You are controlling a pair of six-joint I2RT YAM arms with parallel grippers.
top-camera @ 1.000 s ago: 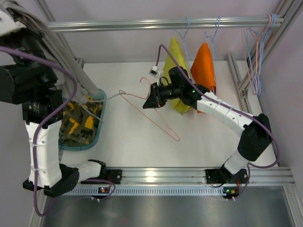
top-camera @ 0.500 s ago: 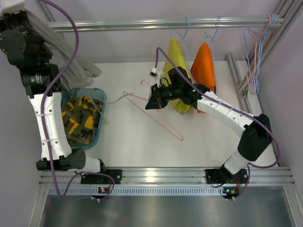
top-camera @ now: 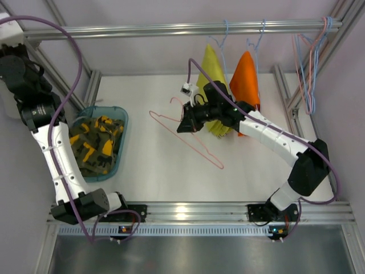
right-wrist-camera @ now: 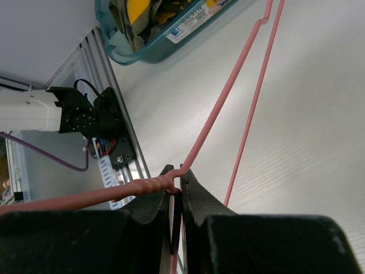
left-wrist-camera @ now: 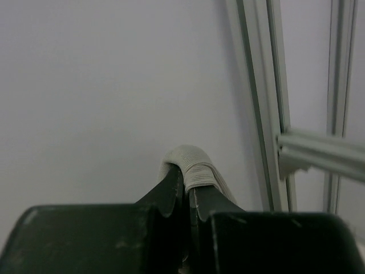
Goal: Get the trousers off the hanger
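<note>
My left gripper needs to move down and back next, tilting downward, over the camouflage pair, because the pink hanger [top-camera: 194,142] is bare and the teal basket [top-camera: 122,131] already has trousers in it.
My right gripper [top-camera: 186,122] is shut on the twisted neck of a bare pink wire hanger [top-camera: 194,142], held low over the white table; the right wrist view shows its jaws [right-wrist-camera: 178,180] pinching the wire [right-wrist-camera: 228,91]. My left gripper [left-wrist-camera: 186,182] is at the far top left and shut on a ribbed fold of the pale grey trousers [left-wrist-camera: 194,162]; the rest of that pair is hidden. The yellow-orange camouflage trousers [top-camera: 94,145] lie in the teal basket [top-camera: 122,131], which also shows in the right wrist view [right-wrist-camera: 165,40].
A yellow garment [top-camera: 212,74] and an orange garment [top-camera: 246,77] hang on blue hangers from the top rail [top-camera: 171,28]. Empty hangers [top-camera: 308,68] hang at the rail's right end. Aluminium frame posts stand at both sides.
My left arm has swung down and to the left, pulling the grey trousers away from the basket and out of the top view. The pink hanger has shifted slightly right.
</note>
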